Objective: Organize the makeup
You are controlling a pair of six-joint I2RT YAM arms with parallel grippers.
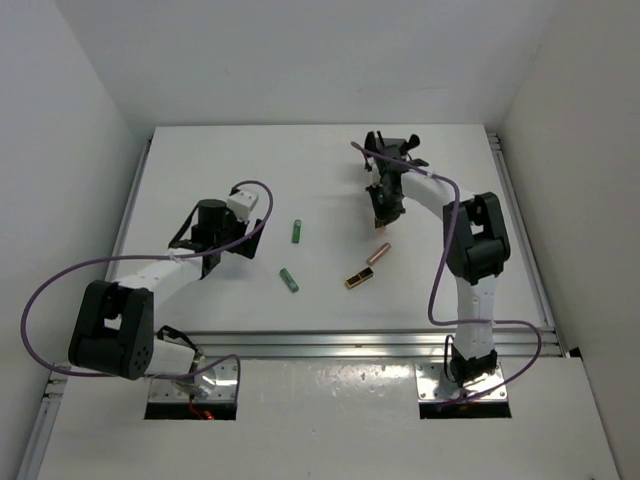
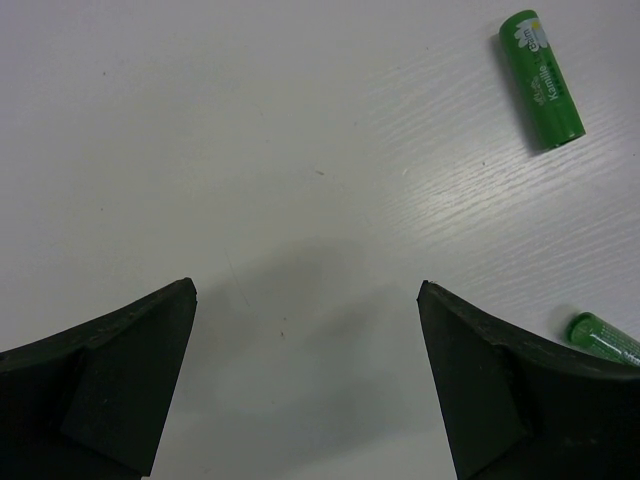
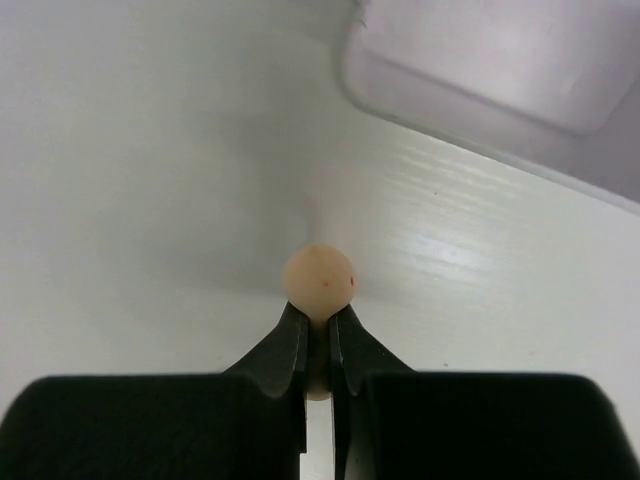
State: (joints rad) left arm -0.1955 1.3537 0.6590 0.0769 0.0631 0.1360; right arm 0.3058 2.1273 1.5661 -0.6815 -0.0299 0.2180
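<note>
I should next lift my right gripper, carry the peach sponge outward over the pale box and release it inside, as the box is outward of my fingers.
My right gripper is shut on a peach sponge, whose round end bulges out past the fingertips just above the white table. From above, that gripper sits at the back right of the table. A rose-gold tube and a gold-black lipstick lie just in front of it. Two green tubes lie mid-table. My left gripper is open over bare table with nothing between its fingers. One green tube lies to its upper right, and the other tube's end shows by the right finger.
The corner of a pale box lies close ahead and to the right of my right gripper. White walls close in the table on the left, back and right. A metal rail runs along the near edge.
</note>
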